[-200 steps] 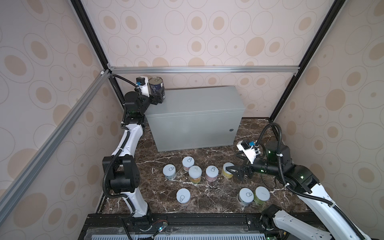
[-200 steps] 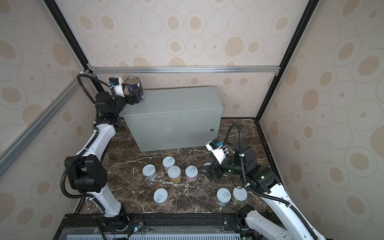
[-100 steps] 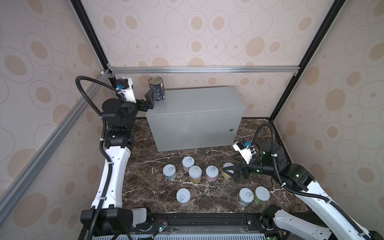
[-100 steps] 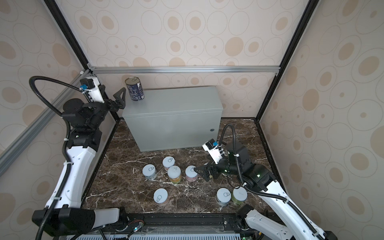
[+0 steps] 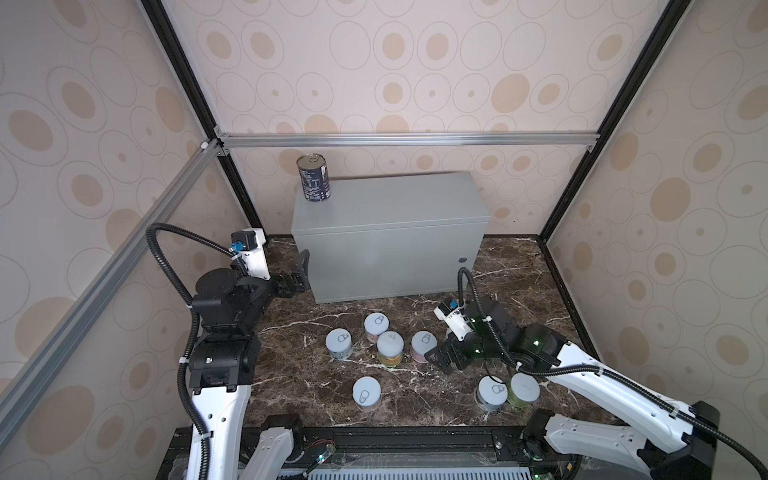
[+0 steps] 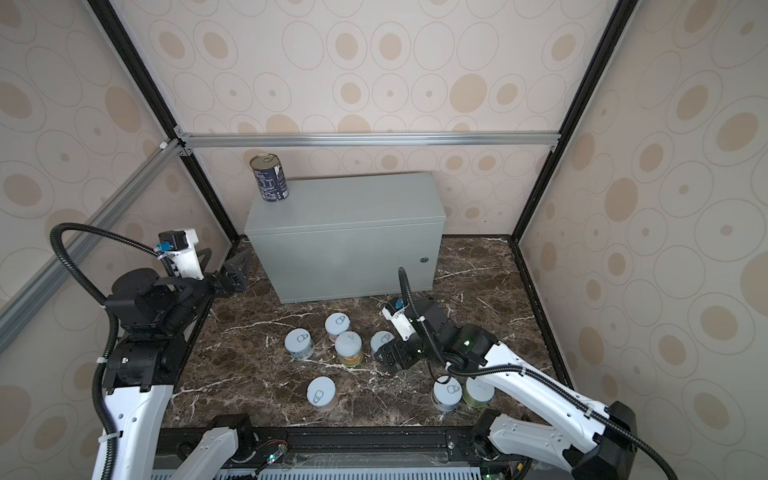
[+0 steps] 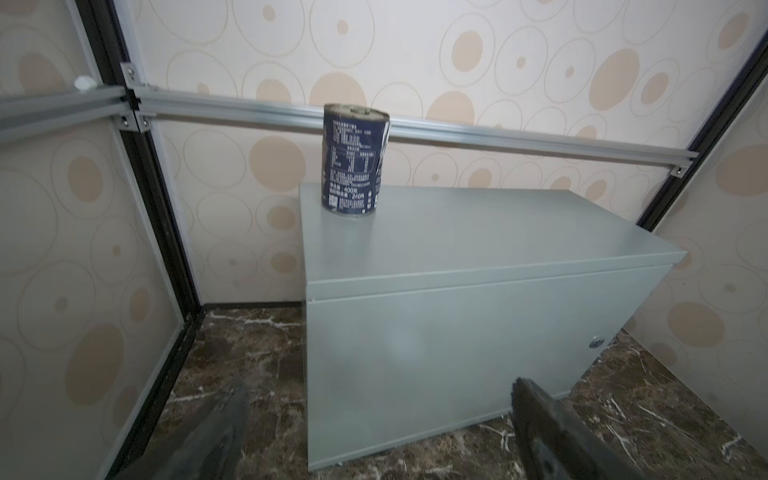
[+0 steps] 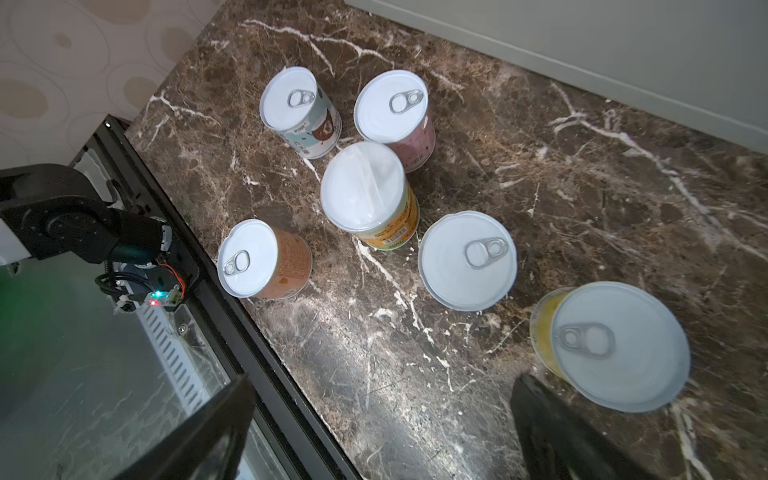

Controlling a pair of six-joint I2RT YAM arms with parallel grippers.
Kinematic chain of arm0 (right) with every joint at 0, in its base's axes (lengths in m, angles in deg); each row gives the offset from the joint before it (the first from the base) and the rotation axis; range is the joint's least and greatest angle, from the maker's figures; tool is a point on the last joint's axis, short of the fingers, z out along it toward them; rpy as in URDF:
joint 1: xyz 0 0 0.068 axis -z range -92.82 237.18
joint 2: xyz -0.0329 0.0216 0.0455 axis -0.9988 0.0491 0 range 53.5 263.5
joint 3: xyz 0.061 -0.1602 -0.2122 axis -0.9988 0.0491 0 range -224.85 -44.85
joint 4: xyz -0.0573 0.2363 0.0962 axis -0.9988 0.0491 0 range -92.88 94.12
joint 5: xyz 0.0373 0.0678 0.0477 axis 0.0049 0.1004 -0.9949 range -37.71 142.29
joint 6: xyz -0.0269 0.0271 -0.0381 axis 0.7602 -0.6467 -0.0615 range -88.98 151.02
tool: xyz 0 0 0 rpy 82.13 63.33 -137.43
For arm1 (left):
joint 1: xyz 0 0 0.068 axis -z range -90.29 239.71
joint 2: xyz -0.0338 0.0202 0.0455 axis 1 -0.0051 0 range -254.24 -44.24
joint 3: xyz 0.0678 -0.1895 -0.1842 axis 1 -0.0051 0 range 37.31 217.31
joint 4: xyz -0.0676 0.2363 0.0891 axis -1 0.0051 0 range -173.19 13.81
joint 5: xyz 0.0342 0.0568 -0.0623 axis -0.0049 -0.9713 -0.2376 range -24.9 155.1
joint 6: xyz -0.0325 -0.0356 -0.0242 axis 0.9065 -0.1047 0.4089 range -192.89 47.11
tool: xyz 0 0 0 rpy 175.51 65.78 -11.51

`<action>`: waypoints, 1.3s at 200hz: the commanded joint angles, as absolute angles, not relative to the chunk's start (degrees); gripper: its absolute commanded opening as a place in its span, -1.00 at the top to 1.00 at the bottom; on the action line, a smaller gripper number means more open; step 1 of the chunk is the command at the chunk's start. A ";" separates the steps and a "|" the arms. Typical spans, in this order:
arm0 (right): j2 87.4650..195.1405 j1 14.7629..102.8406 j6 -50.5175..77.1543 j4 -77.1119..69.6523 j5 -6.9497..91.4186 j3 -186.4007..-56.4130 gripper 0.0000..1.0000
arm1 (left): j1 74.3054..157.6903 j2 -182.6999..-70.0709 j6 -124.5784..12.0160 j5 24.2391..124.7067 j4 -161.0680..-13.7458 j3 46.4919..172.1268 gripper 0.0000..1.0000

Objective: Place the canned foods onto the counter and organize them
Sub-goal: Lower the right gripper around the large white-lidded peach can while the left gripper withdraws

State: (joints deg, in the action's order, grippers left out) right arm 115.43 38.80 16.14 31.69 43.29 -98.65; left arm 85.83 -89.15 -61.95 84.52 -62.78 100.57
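Note:
The nearer white-lidded can stands in the way, so the robot's right gripper needs to pass over it next and then lower its open fingers around the orange-and-green can.
A tall dark-blue can (image 5: 314,178) (image 6: 270,178) (image 7: 353,162) stands upright on the back left corner of the grey counter (image 5: 390,245) (image 6: 345,249) (image 7: 457,332). My left gripper (image 5: 300,269) (image 6: 237,270) (image 7: 378,390) hangs open and empty, high in front of the counter's left front corner. Several small cans stand on the marble, among them a pink one (image 5: 423,345) (image 8: 395,116) and an orange-yellow one (image 5: 390,348) (image 8: 368,195). My right gripper (image 5: 441,358) (image 6: 384,353) (image 8: 382,386) is open above the marble; a yellow can (image 8: 619,345) sits just beside one finger.
Two more cans (image 5: 492,392) (image 5: 524,389) stand under my right forearm near the front rail (image 5: 374,434). An orange can (image 5: 366,393) (image 8: 262,259) stands alone close to that rail. Patterned walls close in the back and both sides.
My left gripper has let go of the dark-blue can, left it on the counter, and drawn back in front of the counter's left front corner. My right gripper has shifted left towards the cans.

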 commanded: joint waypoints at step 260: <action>158.54 30.74 17.85 27.08 53.59 -121.49 -0.91 | 86.46 -89.59 -54.93 91.73 -67.83 87.86 -0.96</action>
State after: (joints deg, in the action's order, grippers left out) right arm 157.36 31.59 17.22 26.29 51.75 -120.18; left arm 86.29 -89.43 -55.72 90.38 -65.71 87.15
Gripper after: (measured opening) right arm 0.969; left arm 0.978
